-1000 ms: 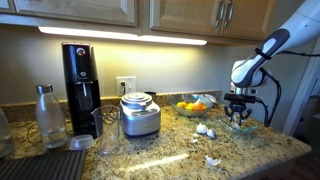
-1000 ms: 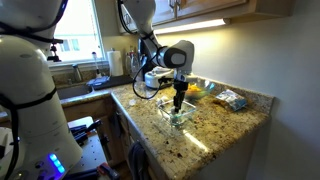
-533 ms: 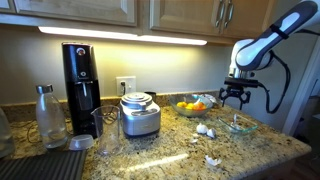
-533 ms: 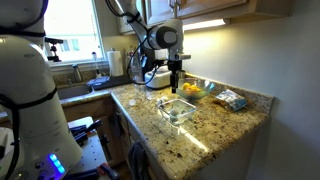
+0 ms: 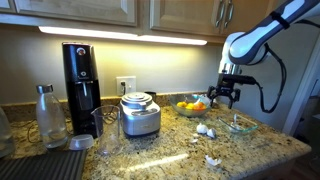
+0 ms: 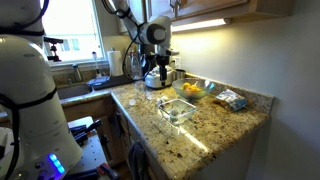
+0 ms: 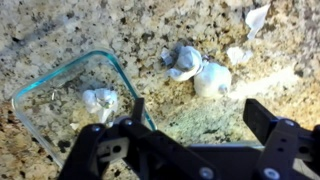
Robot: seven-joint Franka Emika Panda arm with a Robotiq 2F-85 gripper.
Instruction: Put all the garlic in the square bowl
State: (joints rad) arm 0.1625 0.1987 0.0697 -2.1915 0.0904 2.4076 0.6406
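My gripper is above the white garlic bulb nearer the square bowl, and that bulb is still loose on the granite outside the glass. I will lower my gripper onto that bulb.
In the wrist view the square bowl (image 7: 45,95) of clear glass lies at the left with one whitish garlic piece (image 7: 100,100) in it. Two more garlic bulbs (image 7: 185,62) (image 7: 212,78) lie on the granite just right of the bowl, with small scraps (image 7: 238,55) beyond. My gripper (image 7: 200,116) hangs open and empty high above the counter, over the bare granite between bowl and loose garlic. In both exterior views the gripper (image 5: 224,95) (image 6: 165,76) is well above the square bowl (image 5: 242,125) (image 6: 178,110). Loose garlic (image 5: 203,129) (image 5: 212,160) lies on the counter.
A round bowl of yellow and orange fruit (image 5: 192,106) stands behind the garlic. A silver appliance (image 5: 140,115), a black soda maker (image 5: 80,90) and a clear bottle with a steel cap (image 5: 46,115) line the back wall. A packet (image 6: 232,99) lies near the counter's far corner.
The gripper was low over the square bowl and about half open; it has opened, left a garlic piece in the bowl, and risen up and away toward the fruit bowl.
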